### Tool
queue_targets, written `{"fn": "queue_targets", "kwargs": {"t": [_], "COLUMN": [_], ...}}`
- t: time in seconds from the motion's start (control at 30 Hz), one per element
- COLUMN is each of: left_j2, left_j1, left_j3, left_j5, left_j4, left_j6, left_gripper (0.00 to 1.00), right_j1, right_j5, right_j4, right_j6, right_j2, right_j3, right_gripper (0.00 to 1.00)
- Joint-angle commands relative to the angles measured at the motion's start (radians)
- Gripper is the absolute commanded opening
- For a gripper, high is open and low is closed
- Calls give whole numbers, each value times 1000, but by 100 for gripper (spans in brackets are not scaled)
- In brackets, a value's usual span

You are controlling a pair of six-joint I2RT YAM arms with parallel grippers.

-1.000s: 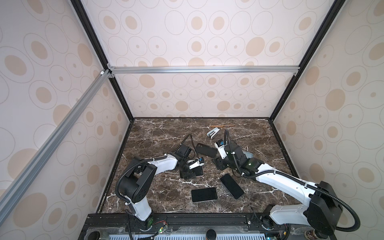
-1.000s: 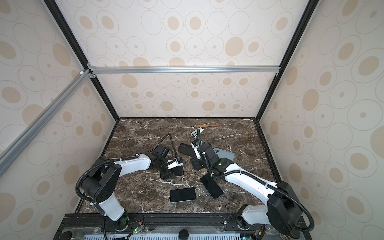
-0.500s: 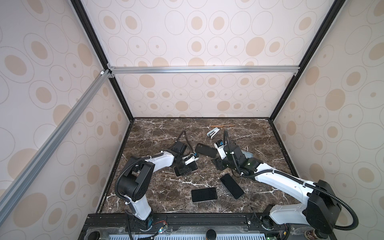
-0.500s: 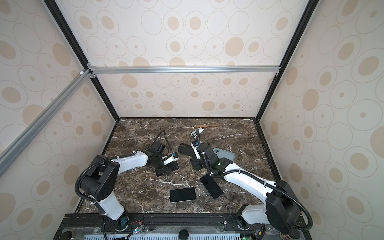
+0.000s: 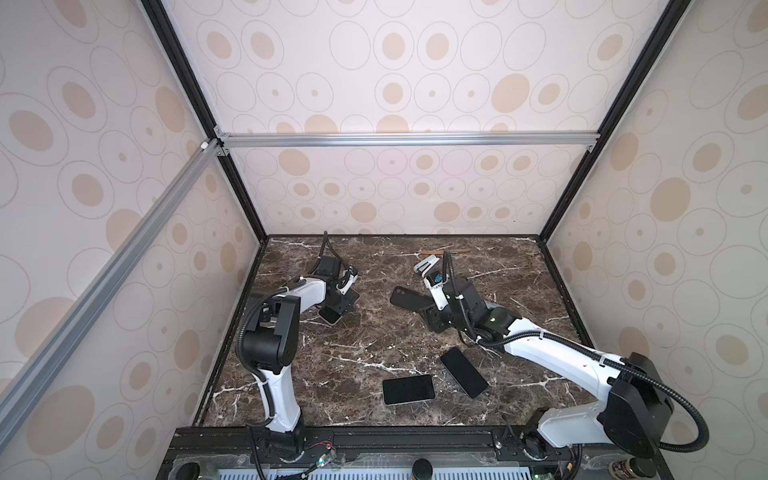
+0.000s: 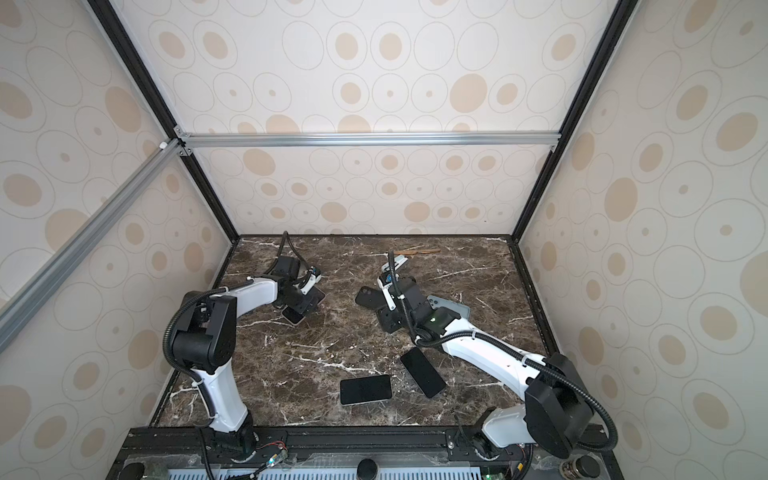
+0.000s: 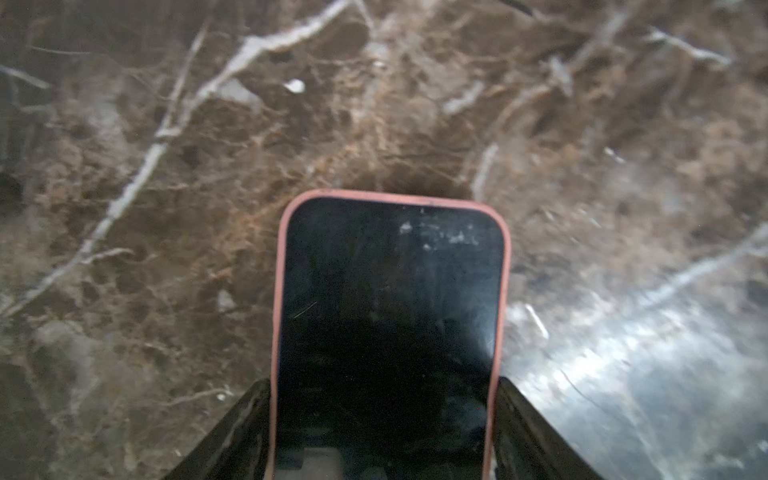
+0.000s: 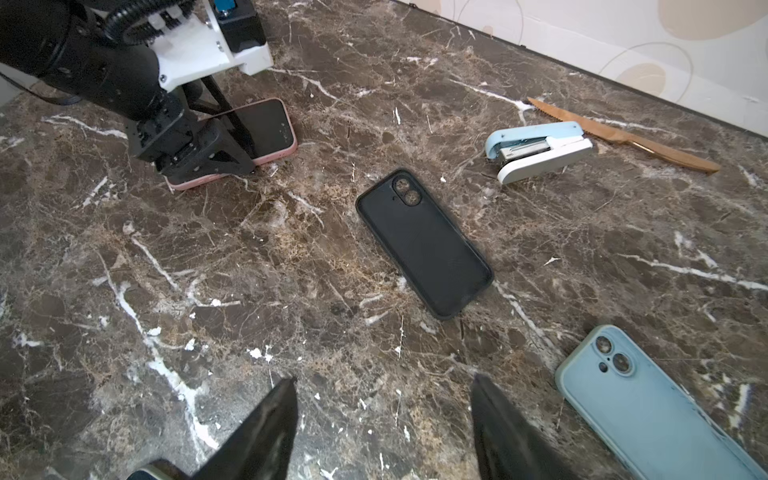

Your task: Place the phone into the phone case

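Note:
Next, my left gripper slides the pink-cased phone outward onto the bare marble nearer the back wall (image 5: 362, 264) (image 7: 336, 120) and releases it, as the phone sits inside its pink case.
A phone (image 7: 390, 311) with a dark screen sits inside a pink phone case (image 7: 282, 291), lying on the marble table at the left. My left gripper (image 7: 384, 381) is shut on its long sides; both top views show it there (image 5: 338, 305) (image 6: 305, 305). An empty black phone case (image 8: 424, 243) (image 5: 409, 299) lies face up mid-table. My right gripper (image 8: 383, 378) hangs open just short of it, holding nothing. The right wrist view also shows the pink-cased phone (image 8: 266, 124) under the left fingers (image 8: 199, 153).
Two bare black phones (image 5: 408, 389) (image 5: 464, 372) lie near the front edge. A light blue case (image 8: 656, 411) (image 6: 451, 307) lies beside my right arm. A blue-white stapler (image 8: 540, 151) and a wooden knife (image 8: 623, 137) lie by the back wall.
My left gripper has slid the pink-cased phone back and to the left across the table. The right arm has hardly moved.

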Motion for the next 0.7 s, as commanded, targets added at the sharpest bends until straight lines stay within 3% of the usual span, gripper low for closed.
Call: {"fn": "queue_targets", "kwargs": {"t": [0.0, 0.43, 0.67], "left_j2": [128, 333, 386], "left_j1": [20, 47, 46], "left_j3": [41, 348, 424], "left_j5": [-97, -71, -90], "left_j4": [-108, -179, -173], "left_j6": [-44, -76, -74], "left_gripper": [61, 67, 71], "right_j1": [-4, -3, -3], "right_j5": [28, 6, 23], "right_j4": [-7, -48, -113], "right_j6": [-11, 25, 22], "right_j2": [4, -27, -36], "right_j3": [19, 29, 58], "right_gripper": [68, 68, 69]}}
